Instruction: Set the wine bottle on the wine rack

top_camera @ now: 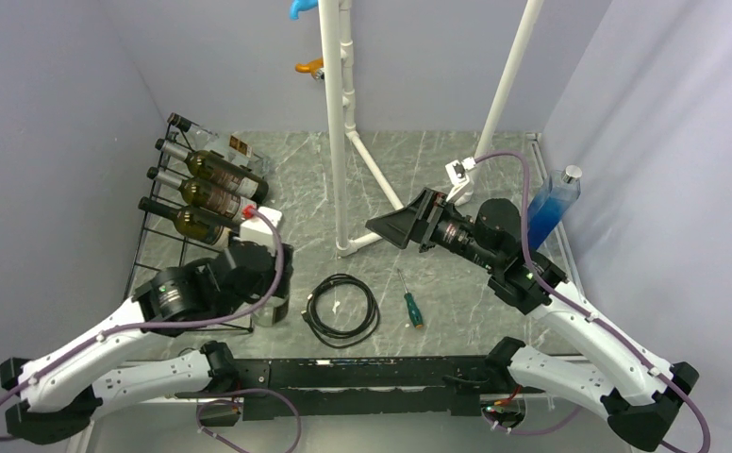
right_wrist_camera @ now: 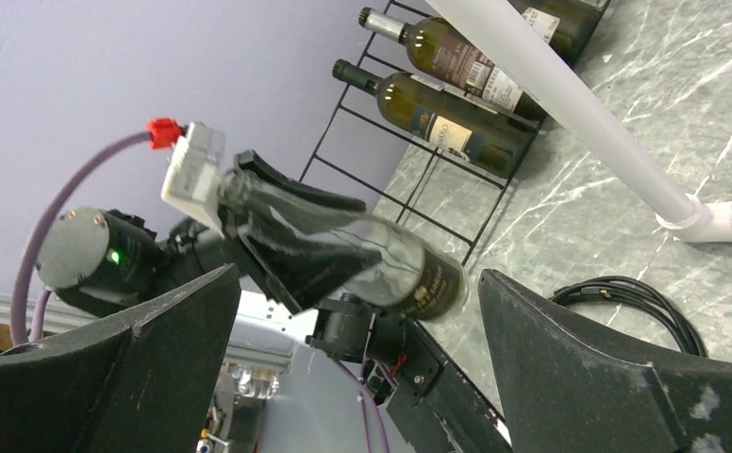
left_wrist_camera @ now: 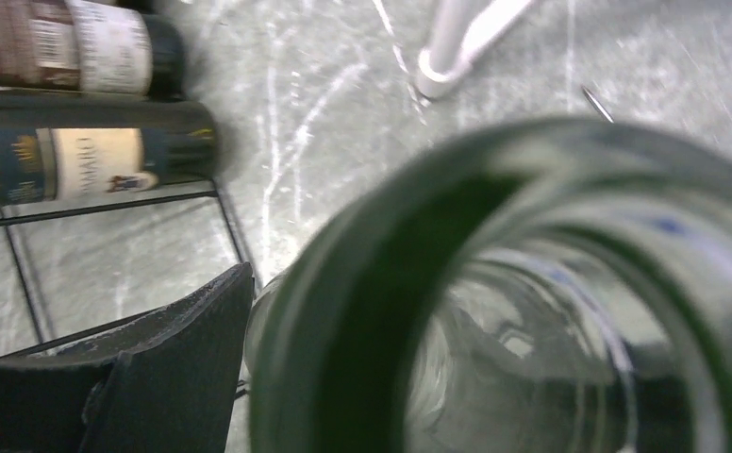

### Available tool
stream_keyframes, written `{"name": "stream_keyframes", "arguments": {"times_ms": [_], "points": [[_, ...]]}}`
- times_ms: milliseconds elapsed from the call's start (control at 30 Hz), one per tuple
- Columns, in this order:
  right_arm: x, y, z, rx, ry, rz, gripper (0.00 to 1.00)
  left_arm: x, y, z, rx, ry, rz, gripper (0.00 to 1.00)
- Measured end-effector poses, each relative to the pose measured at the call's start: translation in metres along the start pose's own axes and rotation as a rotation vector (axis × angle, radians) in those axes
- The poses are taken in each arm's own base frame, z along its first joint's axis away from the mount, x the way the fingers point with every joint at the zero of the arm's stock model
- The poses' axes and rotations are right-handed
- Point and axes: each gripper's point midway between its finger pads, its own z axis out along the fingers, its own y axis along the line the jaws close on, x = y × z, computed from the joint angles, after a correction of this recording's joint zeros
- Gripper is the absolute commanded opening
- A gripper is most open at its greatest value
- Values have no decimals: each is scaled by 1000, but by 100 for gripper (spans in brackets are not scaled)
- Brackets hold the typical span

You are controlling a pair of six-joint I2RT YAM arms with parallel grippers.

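My left gripper swings to the left in the top view and turns next, laying the bottle beside the nearest green one, where the rack's wires are bare.
My left gripper is shut on a clear wine bottle with a dark label and holds it tilted just off the wine rack's near right corner. In the right wrist view the gripper clamps the bottle around its shoulder, base pointing right. The bottle fills the left wrist view, beside one black finger. The black wire wine rack stands at the left with several bottles lying on it. My right gripper is open and empty mid-table, pointing left.
A white pipe frame stands at centre back, with a foot on the table. A black cable coil and a green screwdriver lie in front. A blue bottle stands by the right wall.
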Motion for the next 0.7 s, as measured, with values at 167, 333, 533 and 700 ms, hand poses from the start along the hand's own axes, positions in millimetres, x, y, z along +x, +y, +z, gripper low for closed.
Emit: {"name": "stream_keyframes", "arguments": {"times_ms": [167,333,533,700], "points": [[0,-1,0,4,0,1,100,-23,51,-7,-153,-89,-104,0],[2,-3,2,10,5,3,100,-37,98,-14,-315,-151,-172,0],[4,-10,-1,44,12,8,100,-45,125,-9,-404,-165,-249,0],[1,-10,-7,53,-5,4,100,-48,146,0,-451,-195,-343,0]]}}
